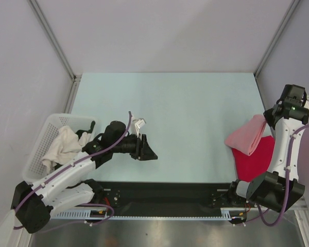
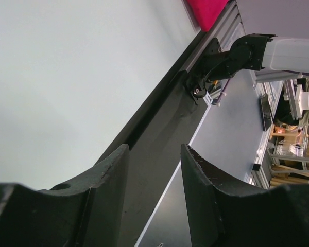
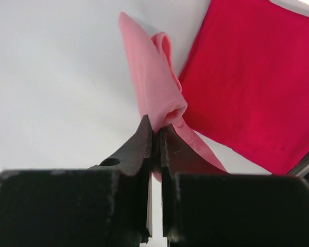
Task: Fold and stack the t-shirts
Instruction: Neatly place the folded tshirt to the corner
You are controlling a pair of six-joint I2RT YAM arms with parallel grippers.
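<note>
My right gripper will next move back toward the right in the top view, then down by the red shirt's far edge (image 1: 263, 137) (image 3: 197, 45), because the pink shirt hangs over that edge.
The magenta-red t-shirt (image 1: 255, 159) lies folded flat at the table's right front; it also shows in the right wrist view (image 3: 252, 77) and as a corner in the left wrist view (image 2: 208, 10). The salmon-pink t-shirt (image 1: 247, 135) hangs folded, partly over the red one, and shows in the right wrist view (image 3: 154, 82). My right gripper (image 3: 157, 128) is shut on the pink shirt's edge and holds it lifted; in the top view it sits at the far right (image 1: 273, 116). My left gripper (image 1: 149, 152) is open and empty over the table's left middle; its fingers (image 2: 113, 175) frame the front rail.
A white lattice basket (image 1: 46, 144) at the left edge holds a white cloth (image 1: 62, 146). A black rail (image 1: 165, 190) runs along the table's near edge. Metal frame posts stand at the back corners.
</note>
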